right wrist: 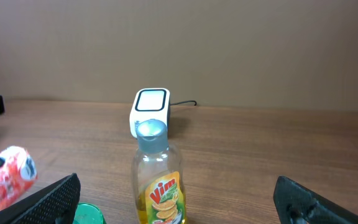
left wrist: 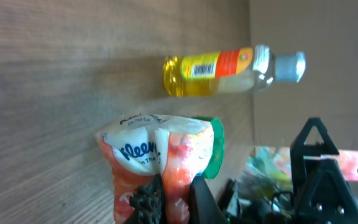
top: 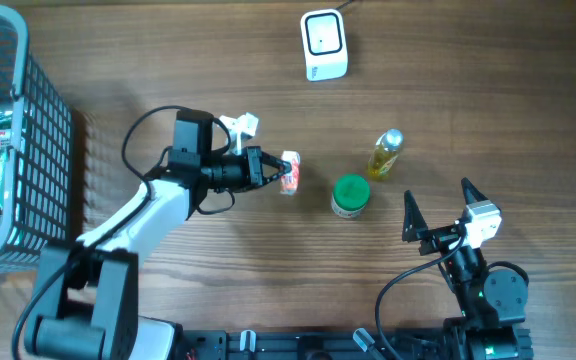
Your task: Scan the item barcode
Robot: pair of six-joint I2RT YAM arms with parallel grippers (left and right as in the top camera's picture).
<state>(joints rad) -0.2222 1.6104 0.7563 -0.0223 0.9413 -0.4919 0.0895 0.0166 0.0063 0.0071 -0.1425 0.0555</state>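
Observation:
I will next lower my left gripper toward the green-lidded jar and let go of the Kleenex tissue pack [top: 290, 173] on the bare tabletop beside the jar, because that spot is empty.
A red and white Kleenex tissue pack [top: 290, 173] [left wrist: 154, 152] is pinched at one end by my left gripper [top: 273, 170] [left wrist: 174, 196], which is shut on it and holds it over the middle of the table. The white barcode scanner [top: 324, 44] [right wrist: 151, 106] stands at the far edge, well apart from the pack. My right gripper [top: 436, 205] [right wrist: 176, 182] stands wide open near the front right, holding nothing. The pack's rounded end [right wrist: 8, 177] shows at the left of the right wrist view.
A yellow Vim bottle [top: 385, 154] [left wrist: 222, 70] [right wrist: 159, 180] stands just ahead of the right gripper. A green-lidded jar [top: 350, 195] sits between the pack and the bottle. A grey wire basket [top: 48, 130] with packets inside fills the left edge.

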